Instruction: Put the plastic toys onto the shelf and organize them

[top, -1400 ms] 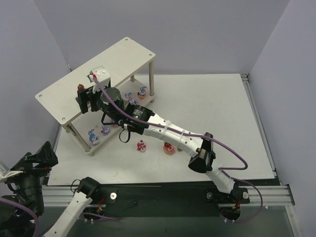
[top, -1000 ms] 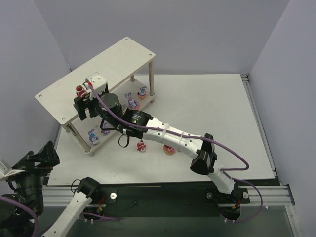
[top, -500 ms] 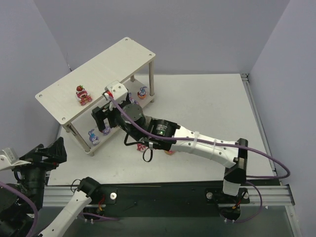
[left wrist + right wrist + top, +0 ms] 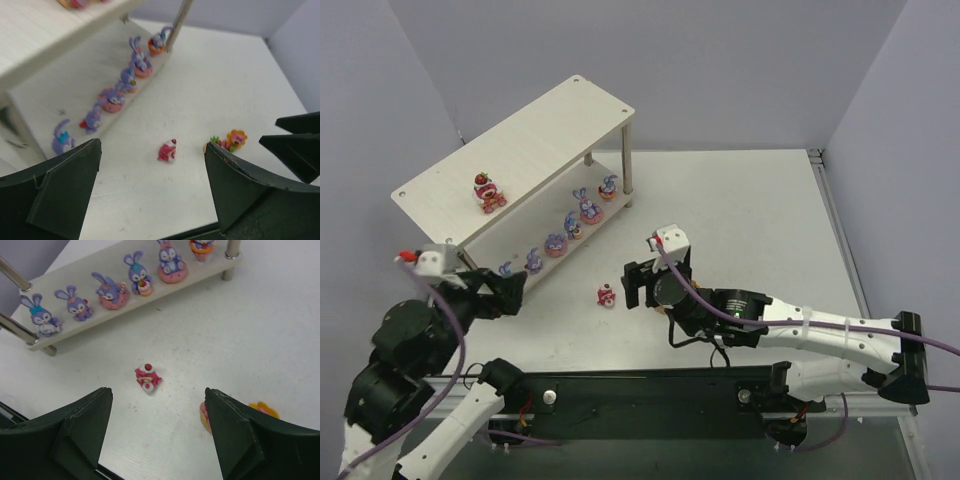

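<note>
The red bear atop the table comes between my left gripper's open fingers next, as they lower around it. The bear lies below the gripper and to its right in the top view.
The shelf (image 4: 535, 130) stands at the back left. One red strawberry bear (image 4: 488, 190) stands on its top board. Several purple bunnies (image 4: 556, 243) line the lower board (image 4: 75, 325), and they show in the left wrist view (image 4: 112, 97) too. Another red bear (image 4: 606, 295) lies on the table (image 4: 147, 377) (image 4: 167, 150). My right gripper (image 4: 638, 284) (image 4: 157, 390) is open and empty, just right of and above that bear. The orange flower figure (image 4: 264, 409) (image 4: 236, 139) lies beside a pink-yellow toy (image 4: 204, 416), half hidden by my right finger. My left gripper (image 4: 500, 292) (image 4: 152, 145) is open and empty near the shelf's front end.
The white table (image 4: 750, 220) extends to the right of the shelf. A thin shelf leg (image 4: 627, 165) stands at the shelf's right end. The black frame rail (image 4: 650, 390) runs along the near edge. Grey walls close in left and right.
My right gripper left the red bear on the top board, pulled back and came down over the table by the other bear. My left arm swung toward the shelf's near end.
</note>
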Robot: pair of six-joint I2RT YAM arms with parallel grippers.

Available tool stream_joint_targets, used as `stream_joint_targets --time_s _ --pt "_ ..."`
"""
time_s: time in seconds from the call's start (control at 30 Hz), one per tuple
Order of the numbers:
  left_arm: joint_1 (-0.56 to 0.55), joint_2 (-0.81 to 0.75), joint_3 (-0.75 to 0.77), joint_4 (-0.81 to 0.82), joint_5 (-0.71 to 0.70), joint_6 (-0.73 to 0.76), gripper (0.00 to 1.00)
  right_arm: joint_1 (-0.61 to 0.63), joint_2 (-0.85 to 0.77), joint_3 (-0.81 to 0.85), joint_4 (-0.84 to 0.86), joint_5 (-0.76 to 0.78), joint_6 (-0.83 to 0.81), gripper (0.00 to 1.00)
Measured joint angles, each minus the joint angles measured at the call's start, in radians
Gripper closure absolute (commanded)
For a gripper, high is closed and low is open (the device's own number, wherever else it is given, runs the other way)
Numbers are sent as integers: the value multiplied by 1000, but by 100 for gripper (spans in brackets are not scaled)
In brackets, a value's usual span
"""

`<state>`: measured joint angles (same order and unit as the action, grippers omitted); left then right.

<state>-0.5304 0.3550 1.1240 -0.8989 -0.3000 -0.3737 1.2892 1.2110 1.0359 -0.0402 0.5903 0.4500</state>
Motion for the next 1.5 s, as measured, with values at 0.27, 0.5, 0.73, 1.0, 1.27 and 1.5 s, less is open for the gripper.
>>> stream_joint_targets --time_s 0.27,0.5,0.73,1.0,1.27,1.5 --pt "0 124 -312 175 209 -144 17 0 -240 -217 -93 63 183 25" --pt "-8 137 -481 351 260 -272 19 0 -281 -302 -132 69 267 25" --pt "-89 227 -540 470 198 -339 18 -1 -260 -317 -145 69 305 24" --pt "-390 390 -598 603 -108 -394 18 -14 -230 -346 -153 68 352 24" --pt "-496 556 -709 798 -300 -375 18 -20 -256 -398 -169 68 392 24" --pt "-497 686 -710 965 -351 -254 15 -32 -317 -423 -191 72 402 24"
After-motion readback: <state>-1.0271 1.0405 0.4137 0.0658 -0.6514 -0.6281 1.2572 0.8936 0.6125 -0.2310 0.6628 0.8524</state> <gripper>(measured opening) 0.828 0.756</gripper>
